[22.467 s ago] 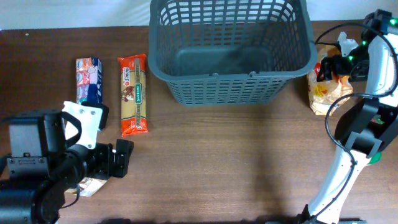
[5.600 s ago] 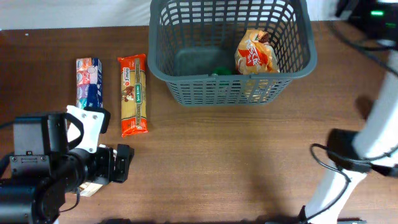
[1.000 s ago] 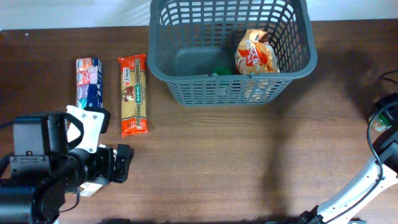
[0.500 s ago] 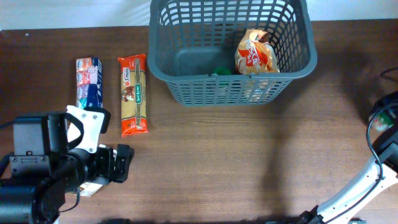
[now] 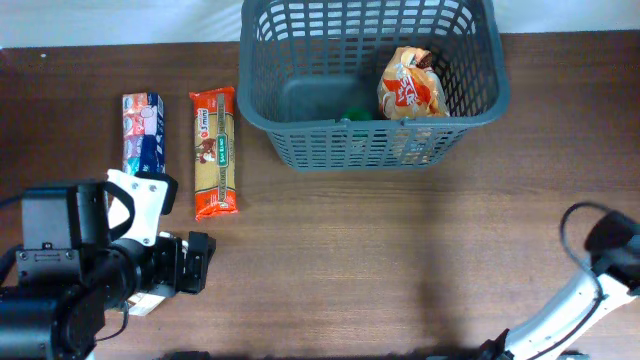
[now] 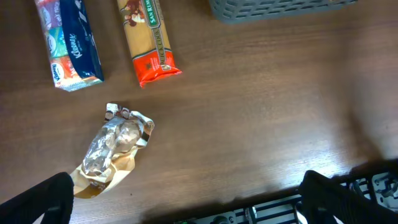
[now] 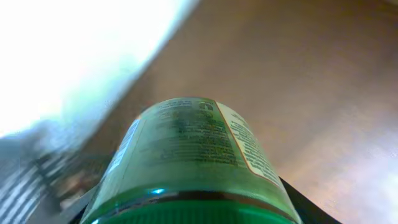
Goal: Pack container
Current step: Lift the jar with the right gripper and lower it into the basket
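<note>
My right gripper swings outward over the basket [image 5: 470, 110] next, then moves down beside the orange-and-white snack bag to release the jar, since open basket bottom shows there.
The dark grey basket [image 5: 470, 110] stands at the back centre and holds an orange-and-white snack bag [image 5: 408, 85] and a green item [image 5: 357, 112]. Its lower wall shows at the top of the left wrist view [image 6: 280, 7]. My right gripper [image 7: 193, 214] is shut on a green-lidded jar [image 7: 186, 149] with a printed label, which fills the right wrist view. In the overhead view the right arm [image 5: 607, 235] is at the table's right edge and the jar is hidden. My left gripper [image 6: 193, 199] is open and empty at the front left [image 5: 190, 262].
A tissue pack [image 5: 141, 130] and a red spaghetti packet [image 5: 214, 150] lie side by side left of the basket. A crumpled foil-and-paper packet [image 6: 112, 152] lies on the table just ahead of my left gripper.
The right arm has gripped the jar and lifted it up at the table's right edge. The left arm and the items on the table have not moved.
</note>
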Tool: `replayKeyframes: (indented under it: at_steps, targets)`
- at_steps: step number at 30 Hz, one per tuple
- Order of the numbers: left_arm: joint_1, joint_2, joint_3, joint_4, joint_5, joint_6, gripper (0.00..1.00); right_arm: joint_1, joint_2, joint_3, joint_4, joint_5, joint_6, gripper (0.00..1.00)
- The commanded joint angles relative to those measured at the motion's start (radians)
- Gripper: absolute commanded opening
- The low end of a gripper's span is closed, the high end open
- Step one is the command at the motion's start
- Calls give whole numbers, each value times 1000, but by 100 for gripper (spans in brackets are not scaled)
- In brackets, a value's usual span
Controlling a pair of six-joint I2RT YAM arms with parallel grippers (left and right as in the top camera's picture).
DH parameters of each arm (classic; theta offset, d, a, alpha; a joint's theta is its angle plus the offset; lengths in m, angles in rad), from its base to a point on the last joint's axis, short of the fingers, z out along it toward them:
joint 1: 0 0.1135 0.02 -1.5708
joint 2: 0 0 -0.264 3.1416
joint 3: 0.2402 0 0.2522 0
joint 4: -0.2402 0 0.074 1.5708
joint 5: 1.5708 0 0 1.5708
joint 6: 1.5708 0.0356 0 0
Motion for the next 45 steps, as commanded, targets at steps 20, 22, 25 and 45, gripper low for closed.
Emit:
replayKeyframes:
  at_steps: [20, 22, 25, 45]
  targets:
    - [6, 2, 15, -1, -6, -6, 99, 930, 1, 7, 325, 257, -200, 4]
    - [6, 2, 15, -1, -6, -6, 99, 933, 42, 7, 328, 302, -151, 4]
    - [6, 2, 15, -1, -6, -6, 99, 932, 107, 7, 327, 310, -103, 4]
    - [6, 2, 15, -1, -6, -6, 99, 968, 383, 6, 243, 201, -68, 4]
